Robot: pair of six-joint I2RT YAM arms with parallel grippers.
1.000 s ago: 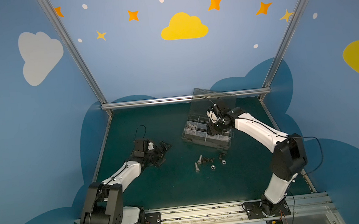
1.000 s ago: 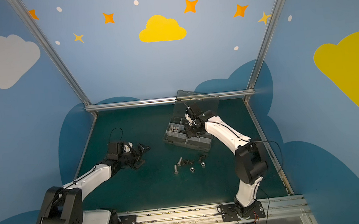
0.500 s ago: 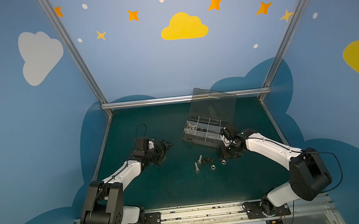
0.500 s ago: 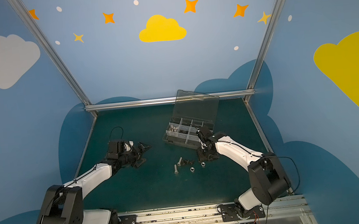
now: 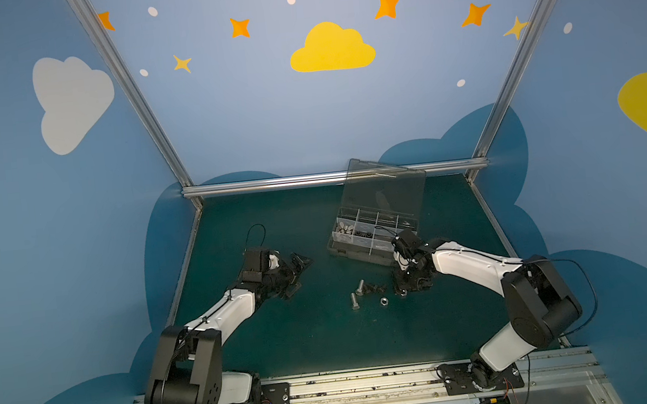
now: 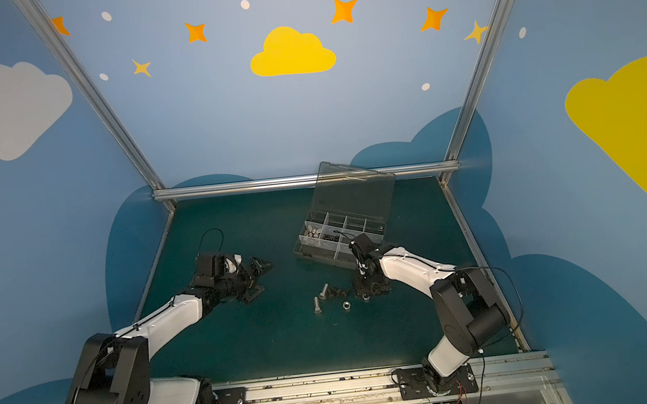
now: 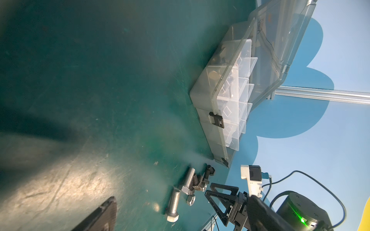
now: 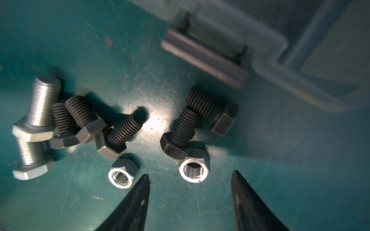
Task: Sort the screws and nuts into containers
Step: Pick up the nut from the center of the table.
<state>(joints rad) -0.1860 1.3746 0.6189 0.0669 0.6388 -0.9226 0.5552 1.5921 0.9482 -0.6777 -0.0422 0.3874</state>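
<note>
My right gripper is open, and the silver nut (image 5: 402,294) (image 8: 194,164) against the black screw's head is already in line with the gap between its fingers. It should move down onto that nut.
The containers are the compartments of a clear organizer box (image 5: 359,248) (image 6: 320,248) at the back right of the mat, lid up. Loose screws and nuts lie in front of it: silver bolts (image 5: 355,301) (image 8: 42,108), black screws (image 8: 124,128) (image 8: 180,130) and two silver nuts (image 8: 193,170) (image 8: 121,176). My right gripper (image 5: 404,289) (image 8: 190,176) stands open low over the pile's right end. One nut lies just ahead of the gap between its fingertips. My left gripper (image 5: 299,276) hangs open and empty, left of the pile. Both of its fingers (image 7: 100,216) show in the left wrist view.
The box's black latch (image 8: 204,58) sits close behind the black screws. The raised lid (image 5: 386,188) leans toward the back rail (image 5: 331,177). Several pieces lie in the box's left compartments (image 6: 315,232).
My right arm has come from above the box down to the mat at the loose pile, its jaws a little wider. The left arm has hardly moved.
</note>
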